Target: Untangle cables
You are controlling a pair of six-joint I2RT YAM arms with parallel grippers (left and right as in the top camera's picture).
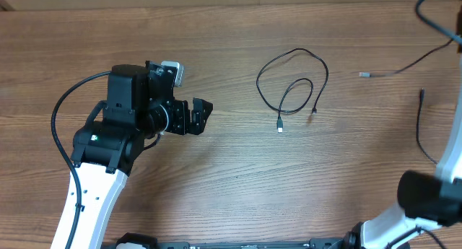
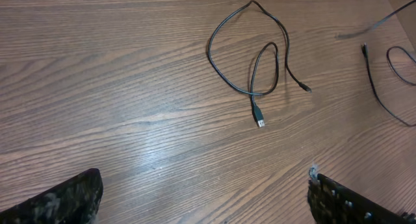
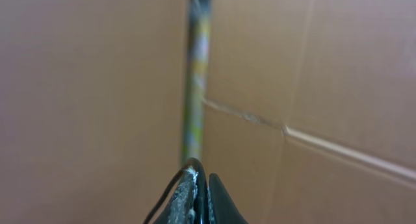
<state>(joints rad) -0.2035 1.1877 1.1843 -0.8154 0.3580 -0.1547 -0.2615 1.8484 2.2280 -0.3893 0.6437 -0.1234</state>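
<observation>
My right gripper tilts down toward the tabletop by the second cable below next and releases the thin black cable there, clear of the looped one.
One thin black cable (image 1: 258,81) lies in loose loops on the wooden table (image 1: 231,177), its plug end (image 1: 280,126) pointing toward me. The left wrist view shows it ahead as the looped cable (image 2: 208,52) with its plug (image 2: 259,119). My left gripper (image 1: 201,113) hovers left of it, open and holding nothing, both fingers apart at the bottom of the left wrist view (image 2: 205,204). A second cable (image 1: 417,130) lies at the right. A third cable, its pale plug (image 1: 365,74) on the table, rises toward the top right. My right gripper (image 3: 201,185) is shut on a thin black cable (image 3: 162,197).
The right arm (image 1: 426,195) stands at the lower right corner. In the overhead view its gripper is past the right edge. The right wrist camera faces a brown cardboard wall (image 3: 325,87) with a vertical seam.
</observation>
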